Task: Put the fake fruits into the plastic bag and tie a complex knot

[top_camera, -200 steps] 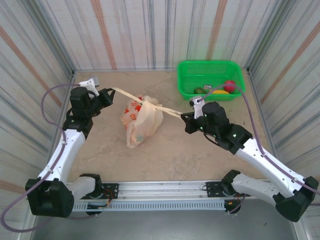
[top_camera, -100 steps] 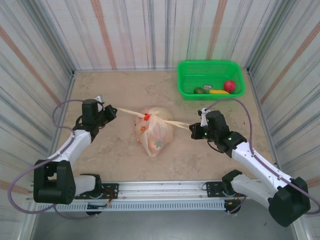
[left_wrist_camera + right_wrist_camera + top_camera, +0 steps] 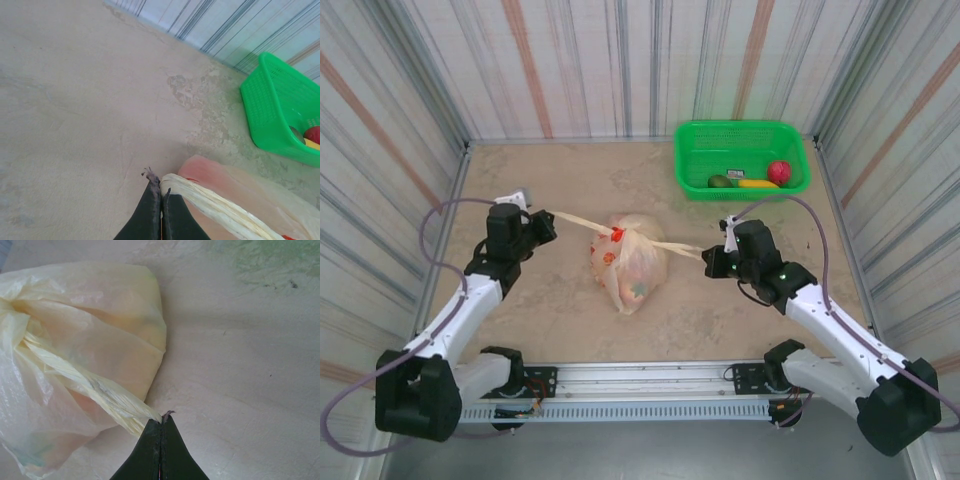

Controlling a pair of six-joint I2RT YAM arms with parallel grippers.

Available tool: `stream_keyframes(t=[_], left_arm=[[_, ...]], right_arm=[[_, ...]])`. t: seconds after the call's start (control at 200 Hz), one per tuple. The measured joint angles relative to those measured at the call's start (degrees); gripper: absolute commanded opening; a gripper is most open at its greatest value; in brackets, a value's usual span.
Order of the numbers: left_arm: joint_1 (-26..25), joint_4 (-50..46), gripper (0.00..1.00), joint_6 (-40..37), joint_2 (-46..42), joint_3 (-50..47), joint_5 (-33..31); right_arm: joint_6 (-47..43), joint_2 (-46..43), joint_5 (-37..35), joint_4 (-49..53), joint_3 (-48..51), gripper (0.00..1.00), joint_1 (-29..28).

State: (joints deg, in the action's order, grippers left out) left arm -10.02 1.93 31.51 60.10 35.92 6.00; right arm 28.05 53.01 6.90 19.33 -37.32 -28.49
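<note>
The left gripper draws back toward its own base and lower next, before it releases the handle strip's end. It keeps the strip taut, as the knot lies farther back.
The cream plastic bag (image 3: 632,262) with red-orange prints lies in the middle of the table, bulging with fruits inside. Its knot (image 3: 616,235) sits at the top, and two twisted handle strips run out sideways from it. My left gripper (image 3: 542,216) is shut on the left strip (image 3: 215,202). My right gripper (image 3: 708,256) is shut on the right strip (image 3: 100,390). Both strips are stretched taut. The bag (image 3: 85,320) looms large in the right wrist view. Three fake fruits, green (image 3: 719,181), yellow (image 3: 757,183) and red (image 3: 779,171), lie in the basket.
A green rectangular plastic basket (image 3: 740,140) stands at the back right, also seen at the right edge of the left wrist view (image 3: 280,110). Corrugated walls enclose the table on three sides. The metal rail with the arm bases (image 3: 640,385) runs along the near edge.
The bag came down from a lifted, stretched position and shifted right to the table's middle. Both grippers drew nearer to me, still holding the strips; in the last half second the bag moved little.
</note>
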Motion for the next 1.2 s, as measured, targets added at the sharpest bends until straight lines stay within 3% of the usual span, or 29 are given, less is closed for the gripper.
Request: stream_keyframes(t=[0.276,0.516,1.087,1.157,1.202], left_arm=[[0.6,-4.4,0.00,2.8,-3.4,-6.0,0.2],[0.6,-6.1,0.00,3.9,-3.0,-6.1,1.5],[0.5,-5.4,0.00,3.1,-2.1,-6.0,1.3],[-0.9,-5.5,0.00,1.5,-1.7,-5.5,-0.2],[-2.2,-5.6,0.08,0.6,-1.7,-4.8,-1.5]], right_arm=[[6.1,-1.6,-2.8,-0.5,2.0,0.00,1.3],[12.5,-0.1,-0.5,-1.3,6.0,0.00,6.6],[13.7,0.4,4.8,-3.1,6.0,0.00,9.5],[12.2,0.4,5.2,-2.9,5.9,0.07,9.4],[11.2,0.4,4.9,-2.3,5.3,0.12,9.4]])
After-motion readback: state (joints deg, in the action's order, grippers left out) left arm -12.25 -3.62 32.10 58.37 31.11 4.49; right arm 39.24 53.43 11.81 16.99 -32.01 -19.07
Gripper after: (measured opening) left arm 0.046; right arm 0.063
